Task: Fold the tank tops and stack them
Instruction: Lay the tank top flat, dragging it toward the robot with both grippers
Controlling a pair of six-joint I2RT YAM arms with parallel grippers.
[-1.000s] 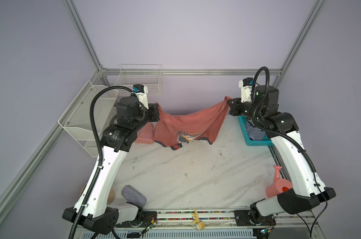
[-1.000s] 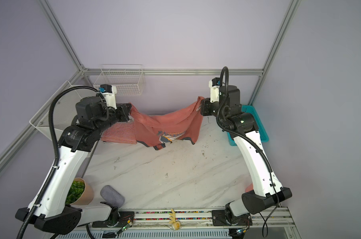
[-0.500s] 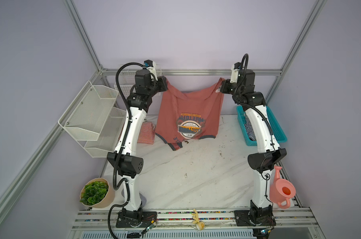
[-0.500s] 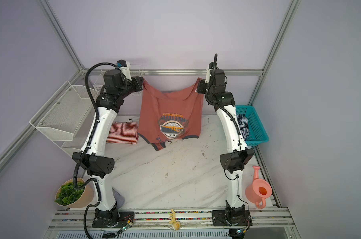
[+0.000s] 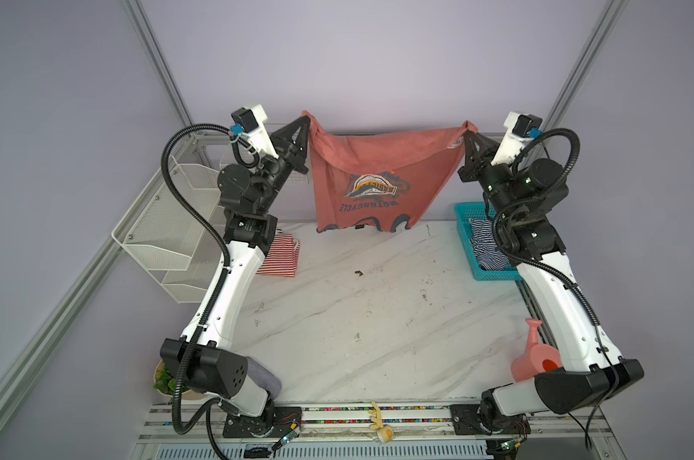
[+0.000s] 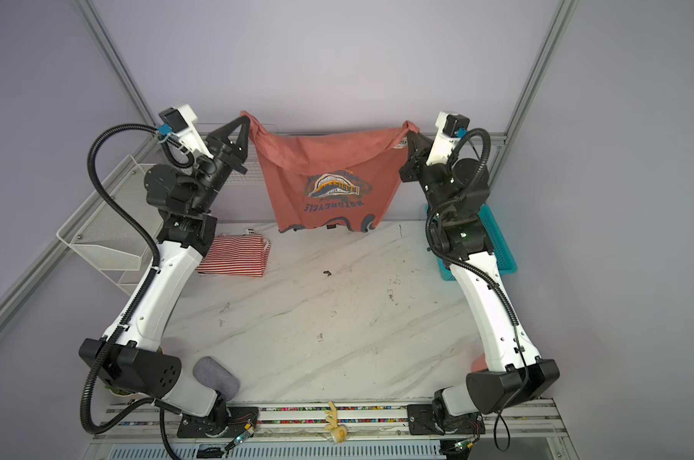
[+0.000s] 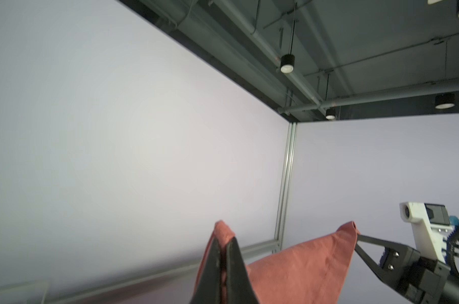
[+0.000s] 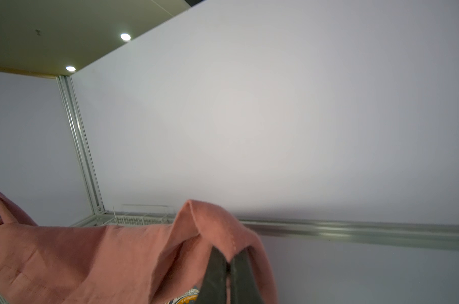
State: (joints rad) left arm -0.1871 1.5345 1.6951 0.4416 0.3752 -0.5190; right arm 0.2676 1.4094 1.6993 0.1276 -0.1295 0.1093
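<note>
The dark-trimmed end hangs by the far edge of the table, so I need to pull my right gripper back and down to the near tabletop and let go of the hem corner.
The salmon-red tank top [image 5: 373, 175] [image 6: 321, 175] hangs upside down in the air at the back, its badge print facing me, its dark-trimmed end just above the table. My left gripper [image 5: 306, 119] [image 7: 224, 240] is shut on one hem corner, and my right gripper [image 5: 466, 133] [image 8: 229, 256] is shut on the other corner. The cloth sags between them. A folded red-and-white striped tank top [image 5: 281, 255] [image 6: 237, 259] lies on the table at the left. A navy-and-white striped tank top [image 5: 486, 247] sits crumpled in the teal basket [image 5: 464, 239].
White wire shelves [image 5: 166, 231] stand at the left wall and a wire basket at the back. A pink watering can [image 5: 536, 354] is at the front right, a potted plant [image 5: 164, 382] and a grey roll [image 6: 216, 378] at the front left. A small dark speck [image 5: 358, 273] lies mid-table.
Both arms first rose steeply with the salmon-red tank top and hung it out flat, then lifted it higher; the grippers have spread wider apart and the cloth now clears the table.
</note>
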